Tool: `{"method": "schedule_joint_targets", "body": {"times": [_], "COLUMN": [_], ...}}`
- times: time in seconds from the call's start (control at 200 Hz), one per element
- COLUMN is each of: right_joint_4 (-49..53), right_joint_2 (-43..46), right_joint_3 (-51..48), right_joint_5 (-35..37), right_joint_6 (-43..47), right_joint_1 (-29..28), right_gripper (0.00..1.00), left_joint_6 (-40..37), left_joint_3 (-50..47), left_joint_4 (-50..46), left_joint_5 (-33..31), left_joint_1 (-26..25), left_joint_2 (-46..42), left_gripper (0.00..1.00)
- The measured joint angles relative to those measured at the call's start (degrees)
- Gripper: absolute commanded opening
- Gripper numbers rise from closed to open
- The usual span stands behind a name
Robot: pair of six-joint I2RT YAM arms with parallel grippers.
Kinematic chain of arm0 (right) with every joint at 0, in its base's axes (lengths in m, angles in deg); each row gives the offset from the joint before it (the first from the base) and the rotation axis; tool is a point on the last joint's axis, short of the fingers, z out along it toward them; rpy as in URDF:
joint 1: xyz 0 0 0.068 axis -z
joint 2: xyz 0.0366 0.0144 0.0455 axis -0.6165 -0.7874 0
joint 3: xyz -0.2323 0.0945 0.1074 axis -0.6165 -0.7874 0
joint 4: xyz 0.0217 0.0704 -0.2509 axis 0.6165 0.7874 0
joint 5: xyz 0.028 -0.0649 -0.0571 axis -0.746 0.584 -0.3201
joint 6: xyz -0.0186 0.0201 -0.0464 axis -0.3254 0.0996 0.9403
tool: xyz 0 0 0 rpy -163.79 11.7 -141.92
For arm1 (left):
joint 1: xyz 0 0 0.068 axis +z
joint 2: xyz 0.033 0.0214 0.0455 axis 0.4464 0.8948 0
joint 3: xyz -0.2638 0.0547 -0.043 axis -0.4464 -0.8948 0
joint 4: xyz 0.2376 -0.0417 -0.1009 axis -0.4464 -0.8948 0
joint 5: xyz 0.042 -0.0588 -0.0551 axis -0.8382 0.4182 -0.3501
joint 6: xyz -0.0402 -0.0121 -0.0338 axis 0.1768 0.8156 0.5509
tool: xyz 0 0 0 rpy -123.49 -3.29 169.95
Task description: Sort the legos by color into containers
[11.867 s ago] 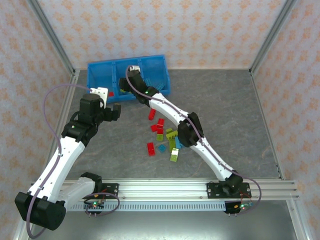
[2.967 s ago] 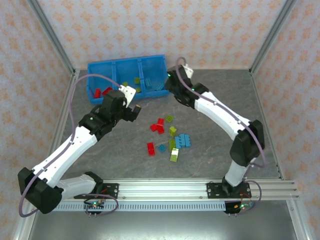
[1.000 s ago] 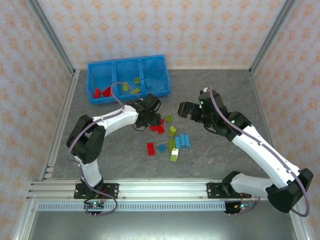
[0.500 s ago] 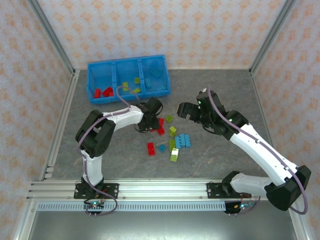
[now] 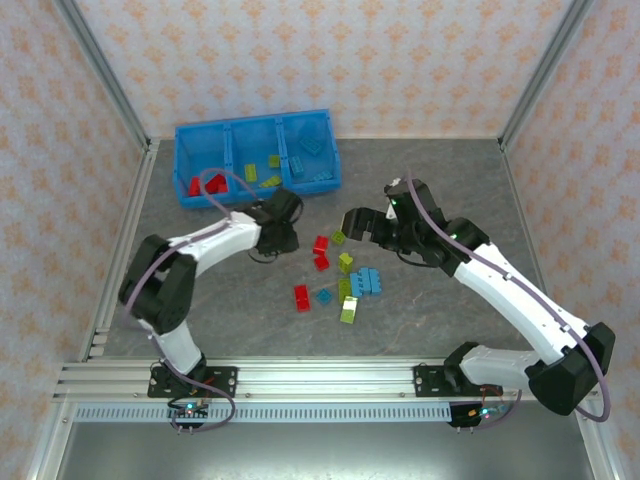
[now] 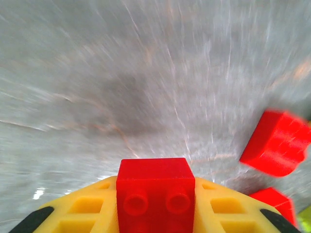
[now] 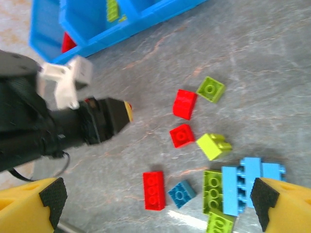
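The left gripper should rise and swing outward over the tray's red legos to let go of the small red lego, since the tray's section for red legos is outward of the gripper.
My left gripper point(image 5: 288, 237) point(image 6: 154, 204) is shut on a small red lego point(image 6: 153, 187), held just above the table left of the loose pile. In the right wrist view the left gripper point(image 7: 124, 112) points at two red legos point(image 7: 185, 104) point(image 7: 181, 135). My right gripper point(image 5: 353, 221) point(image 7: 158, 199) hangs open over the pile, holding nothing. Loose legos lie there: a long red one point(image 5: 301, 298), lime green ones point(image 5: 339, 238) point(image 5: 346, 262) point(image 5: 348, 310) and a light blue cluster point(image 5: 365, 281). The blue tray point(image 5: 331, 150) holds red legos point(image 5: 205, 185) on the left, green point(image 5: 260, 170) in the middle, blue point(image 5: 310, 148) on the right.
The tray stands at the back left against the wall. A metal rail point(image 5: 330, 378) runs along the near table edge, and frame posts point(image 5: 105, 95) point(image 5: 540, 75) rise at both back corners. Bare grey table point(image 5: 440, 180) stretches to the right of the tray.
My left gripper has drawn back to the left from the pile with a red lego in it. The right gripper has shifted slightly left, nearer the pile.
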Motion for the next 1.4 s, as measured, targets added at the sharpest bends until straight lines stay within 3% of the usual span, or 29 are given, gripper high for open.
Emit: {"method": "schedule_joint_targets", "body": {"times": [0.155,0.305,0.54,0.711,0.836,0.946,1.151,1.276,1.401], "right_joint_4": [-2.29,-2.60,-2.75,-2.47,-2.38,-2.45,-2.45,-0.33,1.64], "right_joint_2": [-1.29,-2.03,-1.84,0.63,3.10,3.87,-2.62,-9.79,-16.37], "right_joint_3": [0.00,-0.09,-0.70,-2.23,-2.69,-3.19,-2.67,-0.81,1.31], "right_joint_5": [-2.05,-2.25,-1.75,-0.44,0.85,2.12,3.39,5.55,7.06], "right_joint_6": [-0.22,-0.83,-1.92,-2.75,-2.99,-3.19,-3.10,-2.49,-1.16], "right_joint_1": [-0.33,-0.37,-0.55,-1.03,-1.03,-1.03,-1.75,-2.27,-2.69], "right_gripper": [0.99,0.99,1.00,1.00,1.00,1.00,0.99,0.96,0.95], "left_joint_6": [-2.67,-4.72,-6.80,-9.62,-11.63,-11.63,-9.75,-11.82,-19.69], "left_joint_3": [5.38,14.40,33.86,51.41,55.60,52.37,28.72,18.34,9.60], "left_joint_4": [-1.90,-2.12,-3.08,-8.33,-12.04,-12.41,-8.39,-5.62,-3.45], "left_joint_5": [-2.51,-4.46,-4.76,-2.80,-2.43,-1.18,2.51,3.78,8.17], "left_joint_1": [10.34,20.41,29.38,31.45,31.61,31.56,30.38,23.98,15.41], "left_joint_2": [-7.63,-6.25,14.05,30.97,33.99,29.83,6.47,-8.15,-19.76], "left_gripper": [0.25,0.25,0.25,0.46,0.52,0.51,0.50,0.50,0.51]}}
